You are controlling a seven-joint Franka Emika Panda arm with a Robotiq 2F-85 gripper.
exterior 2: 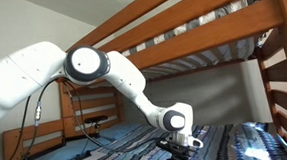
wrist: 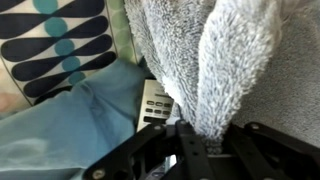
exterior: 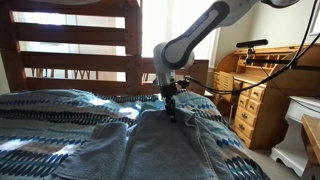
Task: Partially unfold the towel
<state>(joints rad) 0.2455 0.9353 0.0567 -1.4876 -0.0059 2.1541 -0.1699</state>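
Observation:
My gripper needs to lift next and pull the pinched far edge of the towel (exterior: 165,145), which is still in folds, outward over the bedspread beyond that edge (exterior: 138,101). Then it should let go of it.
The slate grey-blue towel (exterior: 165,145) lies spread in soft folds on the bed. In the wrist view its fluffy grey pile (wrist: 215,60) rises in a pinched ridge between my fingers. My gripper (exterior: 172,110) is down on the towel's far edge, shut on a fold of it (wrist: 205,135). In an exterior view from the other side the gripper (exterior 2: 178,156) hangs low at the frame's bottom edge, and the towel is mostly hidden there.
A zigzag-striped bedspread (exterior: 45,120) covers the bed under a wooden bunk frame (exterior: 70,45). A wooden desk (exterior: 265,95) stands beside the bed. A remote control (wrist: 155,105) lies by the towel next to a plain blue cloth.

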